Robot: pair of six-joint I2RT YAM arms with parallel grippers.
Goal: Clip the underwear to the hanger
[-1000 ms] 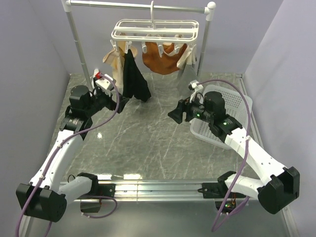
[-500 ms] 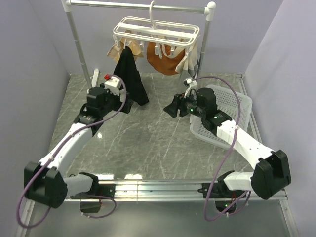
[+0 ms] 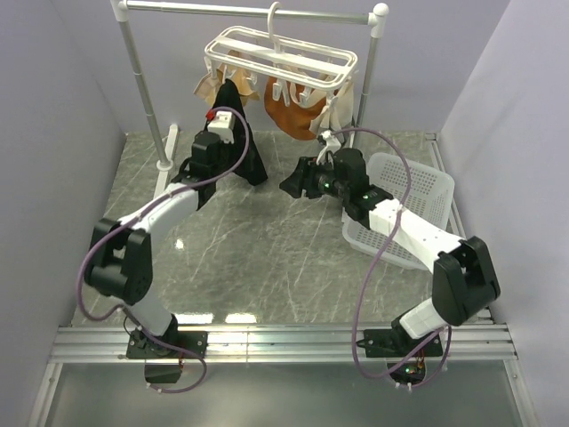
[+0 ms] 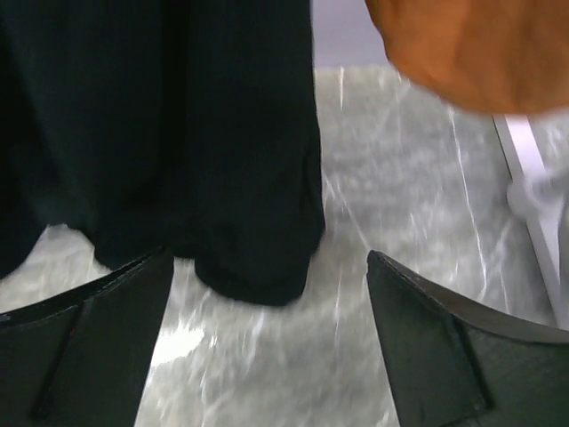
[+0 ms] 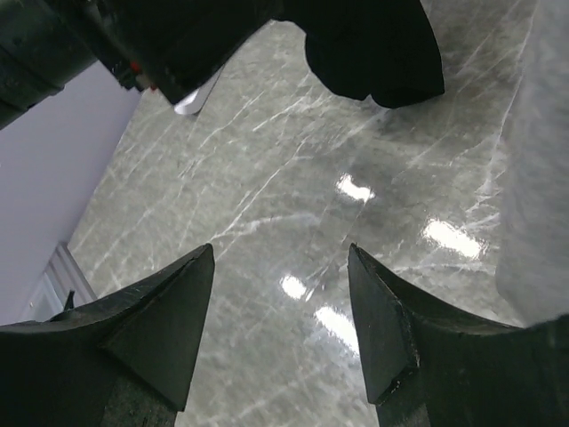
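Note:
The underwear's black fabric (image 3: 244,135) (image 4: 253,267) hangs just outward of the left gripper, and its lower end shows between the open fingers, so the left gripper needs to ease outward next and close.
The black underwear (image 3: 238,124) hangs from the left end of the white hanger (image 3: 283,55), which hooks on the rail. In the left wrist view the underwear (image 4: 178,133) fills the upper left, its lower end just beyond my left gripper (image 4: 270,258). That gripper is open with nothing between its fingers. From above, the left gripper (image 3: 233,171) sits right at the fabric's lower part. My right gripper (image 3: 289,184) is to the right of the underwear, apart from it. The right gripper (image 5: 281,249) is open and empty over the marble floor, with the underwear's tip (image 5: 373,53) ahead.
An orange garment (image 3: 293,107) and tan garments (image 3: 206,87) also hang from the hanger. The metal rail stand (image 3: 142,71) frames the back, its foot (image 4: 533,178) close to the left gripper. A white laundry basket (image 3: 409,196) lies under the right arm.
Both arms have reached back toward the hanging underwear. The left gripper is now at the fabric. The right jaws have narrowed a little. The hanger has tilted slightly.

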